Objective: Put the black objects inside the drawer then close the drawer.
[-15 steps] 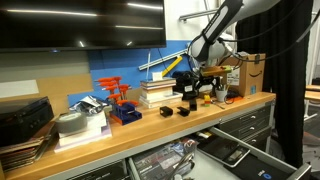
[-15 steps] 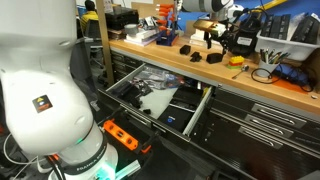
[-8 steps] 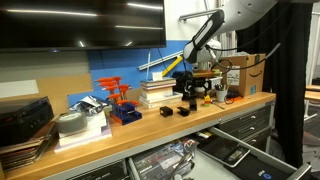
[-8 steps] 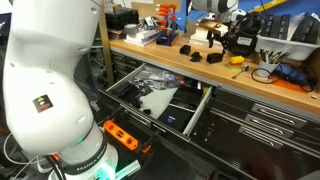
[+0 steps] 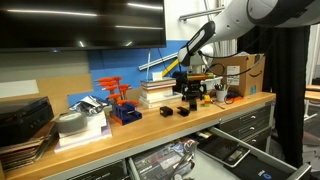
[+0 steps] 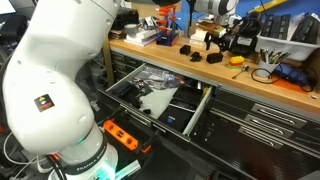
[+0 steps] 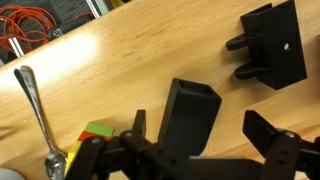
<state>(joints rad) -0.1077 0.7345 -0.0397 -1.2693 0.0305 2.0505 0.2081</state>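
Note:
My gripper will lower over the upright black block, still below its fingertips, until its fingers are on either side, then close.
Several small black objects lie on the wooden workbench: in an exterior view one sits left of another, and they also show in the other exterior view. In the wrist view an upright black block stands between my gripper's spread fingers, with a gap on the right side. A second black piece lies beyond it. My gripper hangs just above the pieces, open. The grey drawer with dark trays stands pulled open below the bench.
Silvery clutter lies in the open drawer beside the dark trays. A spoon and a green and red item lie left of the gripper. A cardboard box, books and a blue and orange rack crowd the bench.
My gripper has moved down and a little sideways toward the black pieces on the bench. The pieces and the drawers have not moved.

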